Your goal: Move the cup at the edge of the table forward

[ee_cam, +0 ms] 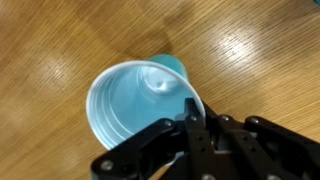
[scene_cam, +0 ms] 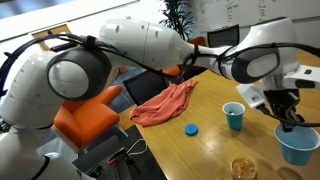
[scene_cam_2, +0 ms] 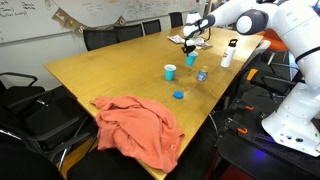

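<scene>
My gripper brings the cup [ee_cam: 135, 105] down onto the bare wood beneath it next and lets go of its rim, because the shadow below its base shows it raised.
The cup [ee_cam: 135, 105] is light blue with a pale inside and fills the middle of the wrist view. It also shows in both exterior views [scene_cam: 297, 147] [scene_cam_2: 191, 59], near the far edge of the wooden table [scene_cam_2: 110, 70]. My gripper [ee_cam: 190, 118] comes down from above, and its fingers are shut on the cup's rim, one inside and one outside. It shows in both exterior views [scene_cam: 289, 118] [scene_cam_2: 190, 45]. The cup is held in the air, off the table.
A teal cup [scene_cam: 233, 115] [scene_cam_2: 170, 72] stands nearby, with a flat blue lid [scene_cam: 191, 129] [scene_cam_2: 179, 95] beyond it. A red cloth [scene_cam: 165, 103] [scene_cam_2: 140, 125] lies on the table. A small clear bottle [scene_cam_2: 202, 74] and a white bottle [scene_cam_2: 228, 55] stand near the table edge. Office chairs [scene_cam_2: 120, 38] surround the table.
</scene>
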